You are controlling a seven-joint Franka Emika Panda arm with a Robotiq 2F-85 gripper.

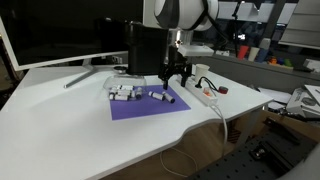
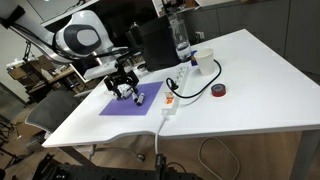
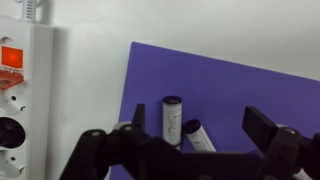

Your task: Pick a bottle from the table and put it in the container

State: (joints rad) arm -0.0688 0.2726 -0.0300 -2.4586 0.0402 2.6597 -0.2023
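My gripper shifts toward the power strip and lowers onto the small white bottle nearer the power strip (image 3: 172, 121) next, since that bottle is off-centre between my fingers.
Two tiny white bottles with dark caps (image 3: 172, 122) lie side by side on a purple mat (image 3: 230, 85). They show in both exterior views (image 1: 160, 96) (image 2: 140, 98). My gripper (image 3: 200, 128) hangs open just above them, with both bottles between its fingers and nothing held. It also shows in both exterior views (image 1: 172, 74) (image 2: 122, 84). The low whitish container (image 1: 122, 92) sits at the mat's far corner with several bottles in it. In the other exterior view the gripper mostly hides it.
A white power strip (image 1: 205, 95) (image 2: 172, 96) (image 3: 25, 90) lies beside the mat, with its cable trailing off the table edge. A red tape roll (image 2: 219, 91), a white cup (image 2: 203, 60) and a clear bottle (image 2: 180, 40) stand beyond it. A dark monitor (image 1: 60, 30) is behind.
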